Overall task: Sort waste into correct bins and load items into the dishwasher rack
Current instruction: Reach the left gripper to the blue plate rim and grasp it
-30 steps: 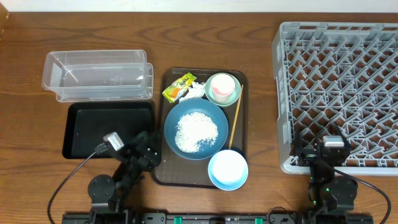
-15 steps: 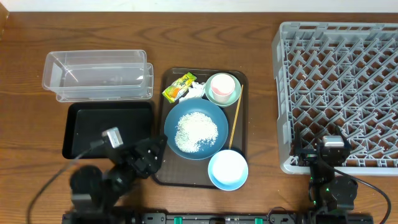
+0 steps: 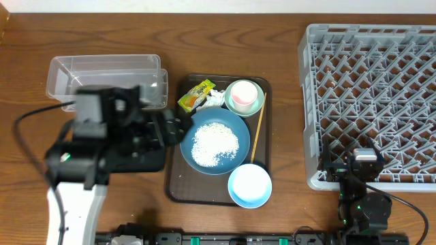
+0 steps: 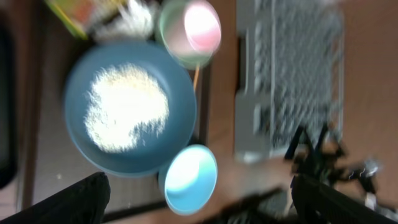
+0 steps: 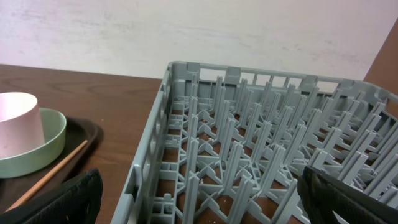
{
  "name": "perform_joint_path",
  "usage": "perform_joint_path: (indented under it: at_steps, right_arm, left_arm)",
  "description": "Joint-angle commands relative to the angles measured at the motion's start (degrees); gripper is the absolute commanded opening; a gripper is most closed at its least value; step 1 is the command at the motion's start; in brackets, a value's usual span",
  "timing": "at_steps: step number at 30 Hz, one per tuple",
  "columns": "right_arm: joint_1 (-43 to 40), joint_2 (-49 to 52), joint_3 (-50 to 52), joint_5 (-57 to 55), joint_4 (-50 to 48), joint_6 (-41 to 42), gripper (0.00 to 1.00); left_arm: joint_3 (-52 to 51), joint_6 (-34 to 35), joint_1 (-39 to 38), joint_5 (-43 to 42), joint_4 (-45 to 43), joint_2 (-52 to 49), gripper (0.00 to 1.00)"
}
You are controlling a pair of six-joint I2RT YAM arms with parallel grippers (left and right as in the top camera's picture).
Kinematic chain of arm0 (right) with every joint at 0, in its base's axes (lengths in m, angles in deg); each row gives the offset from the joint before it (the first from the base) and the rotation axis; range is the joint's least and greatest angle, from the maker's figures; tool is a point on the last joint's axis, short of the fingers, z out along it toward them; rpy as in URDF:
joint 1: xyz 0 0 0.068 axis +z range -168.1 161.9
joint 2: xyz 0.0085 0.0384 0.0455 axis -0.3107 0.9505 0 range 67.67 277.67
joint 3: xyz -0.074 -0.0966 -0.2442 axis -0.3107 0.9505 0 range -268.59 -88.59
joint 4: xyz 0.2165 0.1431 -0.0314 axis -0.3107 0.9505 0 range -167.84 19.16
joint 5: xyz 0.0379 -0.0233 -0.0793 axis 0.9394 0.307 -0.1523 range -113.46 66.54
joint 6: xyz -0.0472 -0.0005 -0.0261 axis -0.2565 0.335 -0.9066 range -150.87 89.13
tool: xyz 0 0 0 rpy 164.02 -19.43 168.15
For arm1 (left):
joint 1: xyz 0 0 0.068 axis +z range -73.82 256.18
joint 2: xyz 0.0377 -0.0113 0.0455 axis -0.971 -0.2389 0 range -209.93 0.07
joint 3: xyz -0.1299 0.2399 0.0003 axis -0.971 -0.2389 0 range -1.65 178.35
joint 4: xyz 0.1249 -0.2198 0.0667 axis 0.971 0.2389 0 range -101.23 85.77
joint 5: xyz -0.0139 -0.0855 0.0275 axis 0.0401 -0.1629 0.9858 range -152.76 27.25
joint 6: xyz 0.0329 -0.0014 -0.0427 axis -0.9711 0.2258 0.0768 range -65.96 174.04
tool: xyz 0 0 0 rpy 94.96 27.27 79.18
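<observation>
The dark-blue bowl's rice-free rim by the stick lies below, rightward in the overhead view, so next I will move my left gripper across the rice [image 3: 214, 143] and down onto that rim.
My left gripper [image 3: 175, 129] hangs open over the left rim of the dark-blue bowl [image 3: 235, 124], which holds the rice [image 3: 214, 143]. In the blurred left wrist view its fingers [image 4: 68, 202] flank the light-blue bowl [image 4: 189, 178], with nothing between them. The wrapper [image 3: 195, 94] and tissue [image 3: 215, 97] lie beside the mint bowl [image 3: 254, 105], which holds the pink cup [image 3: 243, 92]. A stick [image 3: 258, 136] lies along the right of the bowls. My right gripper [image 3: 357, 163] rests open at the near edge of the rack [image 5: 249, 143].
The dishes sit on a brown serving tray [image 3: 174, 192]. The clear tub [image 3: 105, 82] stands at the back left. The black tray [image 3: 146, 162] in front of it is largely covered by my left arm. The light-blue bowl [image 3: 249, 185] sits at the serving tray's near right corner.
My left arm has lifted from the table's near edge and swung up over the black tray, bringing its gripper to the dark-blue bowl's left rim. The right arm has not moved.
</observation>
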Motion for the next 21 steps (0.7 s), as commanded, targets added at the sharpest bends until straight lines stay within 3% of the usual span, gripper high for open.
perform_joint_path:
  at_steps: [1, 6, 9, 21]
  right_arm:
    - [0.5, -0.1, 0.1, -0.2, 0.3, -0.5, 0.99]
    - [0.5, -0.1, 0.1, -0.2, 0.3, -0.5, 0.99]
    - [0.5, -0.1, 0.1, -0.2, 0.3, -0.5, 0.99]
    - [0.5, -0.1, 0.1, -0.2, 0.3, -0.5, 0.99]
  left_arm:
    - [1.1, -1.3, -9.3, 7.1, 1.3, -2.8, 0.96]
    - [1.1, 9.6, -27.4, 32.4, -0.2, -7.5, 0.96]
    - [1.1, 11.8, -34.7, 40.7, -4.5, -10.3, 0.96]
    - [1.1, 11.6, -43.0, 37.5, -16.7, -25.8, 0.98]
